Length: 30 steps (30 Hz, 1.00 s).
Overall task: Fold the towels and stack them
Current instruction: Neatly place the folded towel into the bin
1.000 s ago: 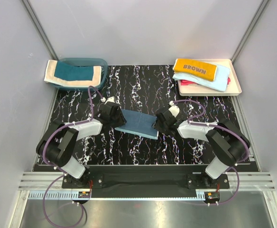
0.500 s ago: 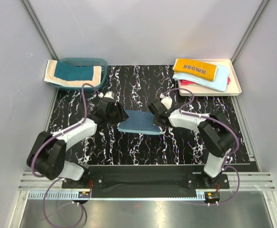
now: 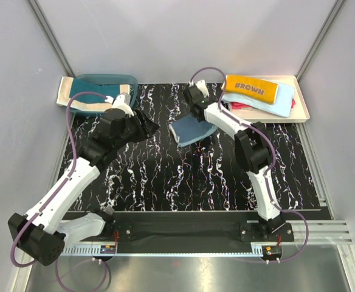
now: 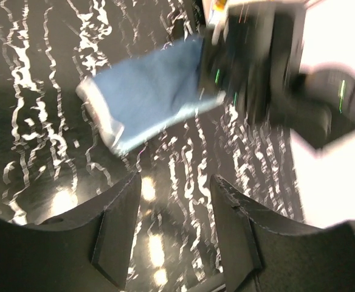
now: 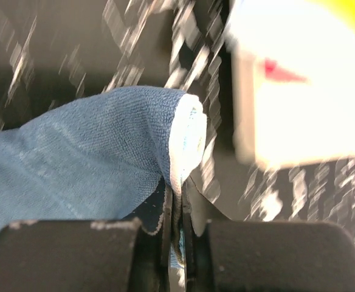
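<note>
The orange-yellow towel [image 3: 250,88] [image 5: 352,17] lies right of my right gripper in the top view. The gripper lifts across the tray's rim next, lowers the blue towel there and releases it.
My right gripper [image 3: 200,118] [image 5: 179,207] is shut on the white-edged corner of a folded dusty blue towel [image 3: 189,132] [image 5: 86,164]. The towel hangs from the jaws over the table's far middle, just left of the tray. My left gripper [image 3: 148,125] [image 4: 174,201] stands open and empty to the left of that towel [image 4: 147,97], apart from it. An orange-yellow "BROWN" towel [image 3: 250,88] lies on a light blue towel [image 3: 272,102] and a red one [image 3: 238,106] in the tray. A dark teal towel with a cream border [image 3: 92,94] drapes over the basin.
The cream tray [image 3: 302,106] [image 5: 299,109] sits at the far right corner. A translucent teal basin [image 3: 113,79] stands at the far left corner. Grey walls close in the black marbled table [image 3: 183,182] on three sides.
The right gripper closed on the blue towel and carried it from mid-table up and right, toward the tray. The left gripper let go, opened wider and rose almost straight up.
</note>
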Motion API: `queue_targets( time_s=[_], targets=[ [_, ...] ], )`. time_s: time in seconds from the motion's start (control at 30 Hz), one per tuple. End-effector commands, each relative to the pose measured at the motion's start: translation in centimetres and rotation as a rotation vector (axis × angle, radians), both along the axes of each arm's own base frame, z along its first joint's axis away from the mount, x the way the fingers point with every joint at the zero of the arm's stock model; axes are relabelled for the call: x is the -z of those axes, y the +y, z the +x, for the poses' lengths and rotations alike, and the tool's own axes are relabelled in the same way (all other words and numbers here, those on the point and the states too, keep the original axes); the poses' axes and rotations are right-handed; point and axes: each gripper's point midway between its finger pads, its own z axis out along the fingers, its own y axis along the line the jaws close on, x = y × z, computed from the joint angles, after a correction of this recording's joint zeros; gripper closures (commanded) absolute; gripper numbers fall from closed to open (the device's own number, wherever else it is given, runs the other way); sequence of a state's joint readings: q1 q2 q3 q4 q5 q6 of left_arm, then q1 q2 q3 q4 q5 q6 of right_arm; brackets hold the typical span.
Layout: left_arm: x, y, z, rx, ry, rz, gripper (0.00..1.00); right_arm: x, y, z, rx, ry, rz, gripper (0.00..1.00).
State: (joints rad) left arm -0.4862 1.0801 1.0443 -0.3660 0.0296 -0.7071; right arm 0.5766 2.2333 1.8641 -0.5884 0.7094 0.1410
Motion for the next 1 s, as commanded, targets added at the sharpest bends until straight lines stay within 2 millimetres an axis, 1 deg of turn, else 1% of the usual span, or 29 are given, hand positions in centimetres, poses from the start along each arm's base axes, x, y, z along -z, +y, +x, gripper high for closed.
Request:
queue_targets(
  time_s=[0.0, 0.03, 0.1, 0.13, 0.2, 0.23, 0.3, 0.37, 0.4, 0.53, 0.7, 0.83, 0.9, 0.93, 0.97],
  targets=[
    [-0.1, 1.1, -1.2, 0.044, 0.001, 0.113, 0.46, -4.7, -3.3, 4.4, -0.024, -0.058, -0.190, 1.00],
    [-0.1, 1.3, -1.4, 0.046, 0.004, 0.131, 0.46, -5.5, -3.2, 5.9, -0.018, -0.089, -0.194, 1.00],
    [0.3, 1.9, -1.1, 0.045, 0.002, 0.174, 0.46, -6.4, -4.3, 7.6, -0.022, -0.096, -0.223, 1.00],
    [0.5, 2.0, -1.0, 0.045, 0.005, 0.185, 0.46, -7.3, -4.2, 8.9, -0.019, -0.128, -0.224, 1.00],
    [1.1, 2.2, -0.7, 0.055, 0.011, 0.204, 0.46, -8.4, -4.9, 10.2, -0.040, -0.136, -0.267, 1.00],
    [1.3, 2.1, -0.5, 0.061, 0.010, 0.206, 0.46, -9.5, -4.8, 11.1, -0.041, -0.171, -0.274, 1.00],
    [2.4, 1.8, -0.5, 0.084, 0.030, 0.218, 0.46, -10.9, -5.2, 11.7, -0.062, -0.187, -0.317, 1.00],
    [3.2, 1.4, -0.6, 0.109, 0.047, 0.216, 0.46, -12.6, -5.1, 12.4, -0.067, -0.239, -0.315, 1.00],
    [3.8, 1.3, -0.7, 0.116, 0.060, 0.215, 0.46, -13.3, -5.0, 12.5, -0.080, -0.250, -0.323, 1.00],
    [4.9, 0.6, -0.9, 0.155, 0.088, 0.201, 0.46, -16.5, -4.6, 13.0, -0.110, -0.324, -0.296, 1.00],
    [5.0, 0.4, -0.6, 0.171, 0.100, 0.188, 0.46, -19.0, -4.2, 13.2, -0.139, -0.380, -0.287, 1.00],
    [5.0, 0.7, -0.3, 0.168, 0.101, 0.176, 0.46, -21.7, -4.4, 13.1, -0.135, -0.431, -0.298, 1.00],
    [5.2, 0.8, -0.3, 0.167, 0.111, 0.170, 0.46, -22.6, -4.6, 12.9, -0.133, -0.443, -0.312, 1.00],
    [5.3, 0.7, -0.3, 0.174, 0.113, 0.166, 0.46, -23.4, -4.9, 12.7, -0.128, -0.456, -0.310, 1.00],
    [5.5, 0.8, -0.3, 0.172, 0.119, 0.165, 0.46, -23.6, -4.8, 12.7, -0.132, -0.460, -0.308, 1.00]
  ],
)
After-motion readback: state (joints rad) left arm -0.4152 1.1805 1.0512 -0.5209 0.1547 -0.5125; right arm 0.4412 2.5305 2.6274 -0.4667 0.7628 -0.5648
